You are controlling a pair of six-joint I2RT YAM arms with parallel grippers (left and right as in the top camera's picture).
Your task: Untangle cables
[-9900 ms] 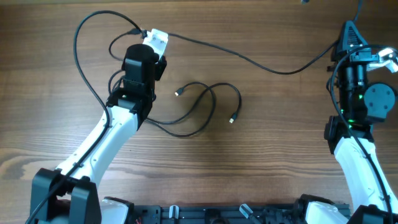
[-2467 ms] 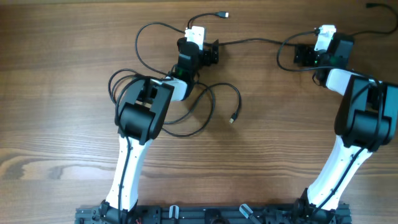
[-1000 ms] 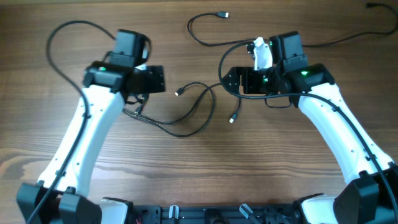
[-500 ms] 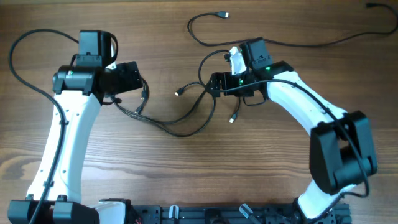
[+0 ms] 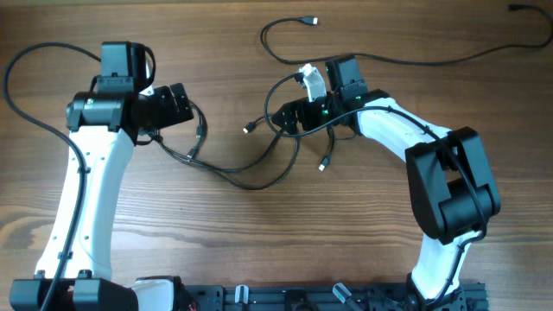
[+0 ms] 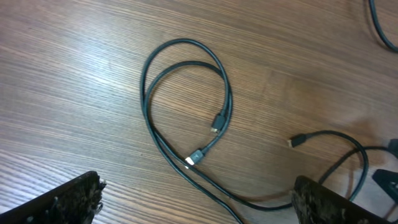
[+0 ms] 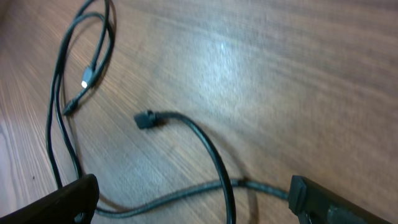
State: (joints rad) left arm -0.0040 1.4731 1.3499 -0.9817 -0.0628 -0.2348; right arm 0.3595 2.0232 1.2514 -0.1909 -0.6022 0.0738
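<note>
The plug's piece of cable crosses on top between the right gripper's open fingers, so the right gripper will next go down slightly onto that piece, to the left in the overhead view.
Thin black cables lie tangled mid-table (image 5: pixel 256 184), with loose plugs at the ends (image 5: pixel 246 130) (image 5: pixel 322 165). Another long cable (image 5: pixel 449 60) runs along the far side to a plug (image 5: pixel 308 21). My left gripper (image 5: pixel 192 112) is open, just left of the tangle. In the left wrist view its open jaws (image 6: pixel 199 211) hover over a small cable loop (image 6: pixel 186 56) with two plugs (image 6: pixel 215 124). My right gripper (image 5: pixel 281 117) is open above the tangle's right side. In the right wrist view two strands cross (image 7: pixel 229 185) on the wood between its fingers, a plug (image 7: pixel 144 119) just ahead. Nothing is held.
The wooden table (image 5: pixel 363 233) carries only the cables. Thicker black arm wires arc at the far left (image 5: pixel 26 65) and around the right wrist (image 5: pixel 275 93). The arm bases stand at the front edge (image 5: pixel 285 298).
The right arm has swung left and down onto the centre tangle. The left arm has drawn back to the left, and its jaws have opened fully. The long far cable has shifted.
</note>
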